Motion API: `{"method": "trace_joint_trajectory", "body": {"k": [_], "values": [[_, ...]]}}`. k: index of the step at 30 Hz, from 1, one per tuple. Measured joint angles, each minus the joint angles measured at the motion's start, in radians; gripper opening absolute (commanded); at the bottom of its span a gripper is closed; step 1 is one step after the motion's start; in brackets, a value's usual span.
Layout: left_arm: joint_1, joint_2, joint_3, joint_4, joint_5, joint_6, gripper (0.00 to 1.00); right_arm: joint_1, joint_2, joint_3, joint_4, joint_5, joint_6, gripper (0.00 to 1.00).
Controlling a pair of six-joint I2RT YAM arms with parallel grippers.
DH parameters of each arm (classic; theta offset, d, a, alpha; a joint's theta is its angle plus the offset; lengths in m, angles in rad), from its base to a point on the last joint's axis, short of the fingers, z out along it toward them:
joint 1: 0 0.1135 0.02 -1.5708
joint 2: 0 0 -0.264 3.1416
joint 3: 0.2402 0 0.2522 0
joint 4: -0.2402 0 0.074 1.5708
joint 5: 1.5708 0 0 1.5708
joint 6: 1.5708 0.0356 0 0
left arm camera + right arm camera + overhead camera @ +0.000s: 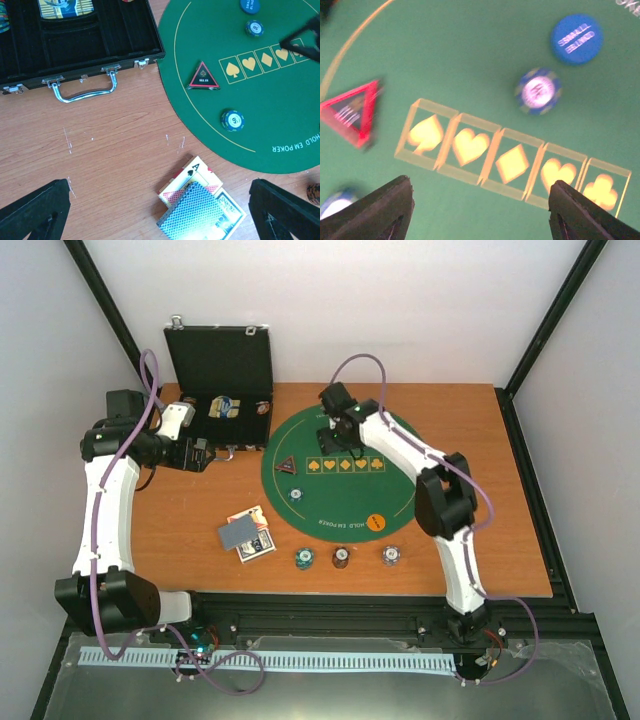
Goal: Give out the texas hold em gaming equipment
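I will move my right gripper back toward the cards. It will then go down to the top of the chip stack nearest the cards, still off the mat.
A stack of blue-backed playing cards [200,210] lies on the wood, on a card box showing an ace, well in front of my open left gripper [160,217]. In the top view the cards [246,534] lie left of the green mat [335,498]. My right gripper [480,212] hangs open and empty over the mat's row of suit symbols. Beyond it lie a striped chip [538,90] and a blue disc [576,38]. The red-edged triangular token [351,112] lies to the left. Another chip [295,493] and an orange disc [374,522] rest on the mat.
The black hinged case [222,375] stands open at the back left, its handle [85,90] toward the cards. Three chip stacks [341,558] sit in a row on the wood below the mat. The left gripper [210,455] hangs near the case front.
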Motion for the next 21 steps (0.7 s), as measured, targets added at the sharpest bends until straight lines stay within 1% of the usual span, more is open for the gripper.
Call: {"method": "trace_joint_trajectory", "body": {"k": [3, 5, 9, 11, 14, 19, 21], "values": [[0.0, -0.006, -0.003, 0.0, 0.002, -0.001, 1.0, 0.114, -0.201, -0.216, 0.058, 0.023, 0.006, 0.77], [0.0, -0.013, -0.007, 0.0, 0.002, -0.002, 1.0, 0.224, -0.324, -0.362, 0.097, 0.024, 0.024, 0.8], [0.0, -0.023, -0.015, -0.001, 0.002, -0.003, 1.0, 0.424, -0.464, -0.586, 0.142, 0.019, 0.074, 0.82], [0.0, -0.027, -0.02, -0.001, 0.002, -0.003, 1.0, 0.483, -0.478, -0.653, 0.148, 0.02, 0.098, 0.83], [0.0, -0.031, -0.023, -0.001, 0.001, -0.003, 1.0, 0.536, -0.474, -0.713, 0.149, 0.024, 0.13, 0.83], [0.0, -0.042, -0.025, -0.001, 0.001, -0.003, 1.0, 0.584, -0.437, -0.723, 0.164, 0.023, 0.161, 0.82], [0.0, -0.045, -0.025, -0.001, 0.001, -0.003, 1.0, 0.589, -0.421, -0.723, 0.173, 0.019, 0.165, 0.8]]}}
